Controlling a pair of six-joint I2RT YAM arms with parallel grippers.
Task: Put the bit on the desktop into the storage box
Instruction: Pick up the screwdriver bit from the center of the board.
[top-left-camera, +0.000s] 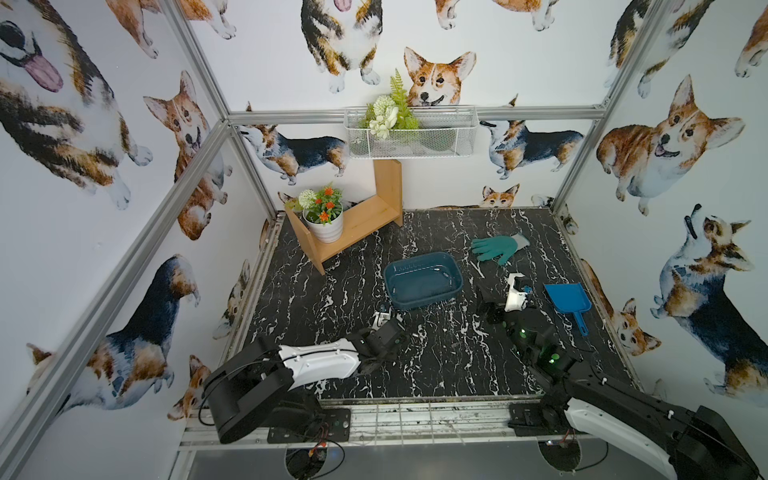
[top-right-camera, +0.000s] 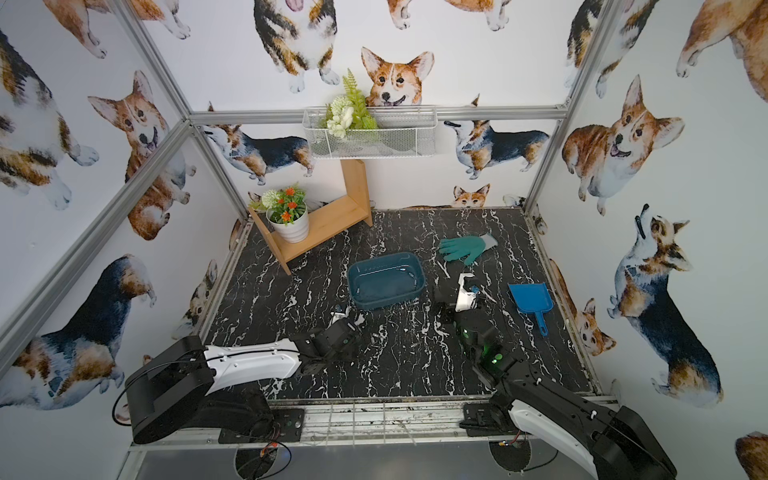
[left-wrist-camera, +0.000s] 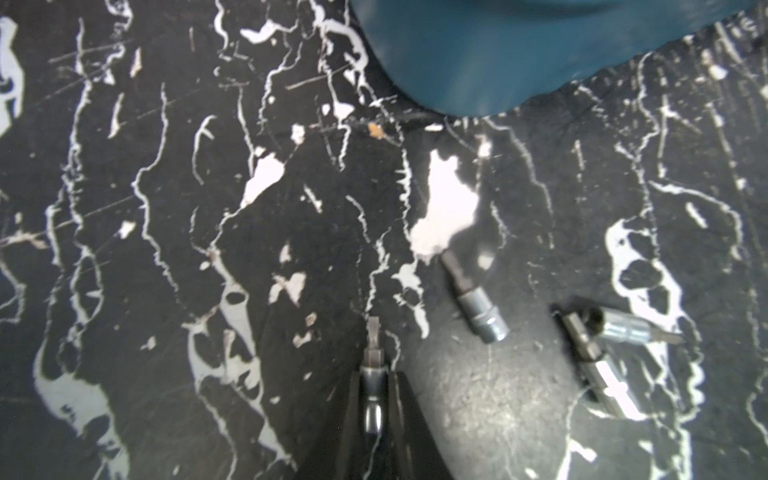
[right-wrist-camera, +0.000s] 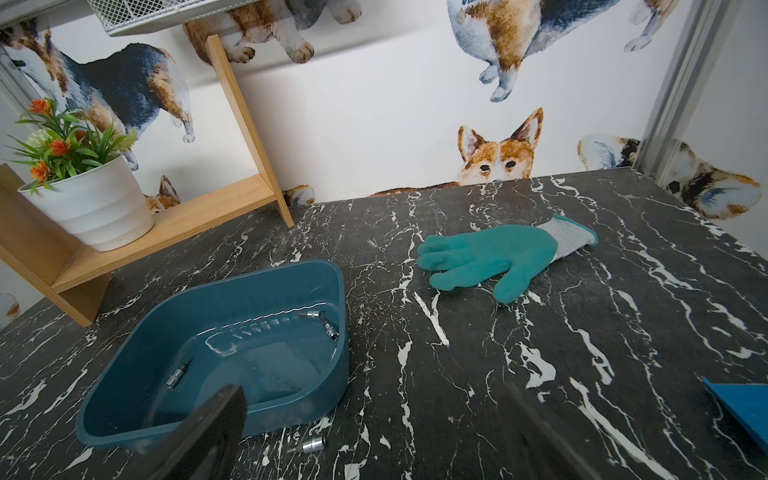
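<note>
My left gripper rises next and carries the bit outward over the storage box's bottom to release it, since the box stands outward of the gripper.
In the left wrist view my left gripper is shut on a small metal bit, whose flat tip sticks out past the fingers just above the black marbled desktop. Several other bits lie loose nearby, one alone and others crossed together. The dark teal storage box stands mid-desktop, just beyond the left gripper. It holds bits, one on its floor and others in a corner. Another bit lies outside its near wall. My right gripper hangs open and empty to the right of the box.
A green glove lies at the back right and a bright blue dustpan at the right. A wooden shelf with a white flower pot fills the back left corner. A white wire basket hangs on the back wall.
</note>
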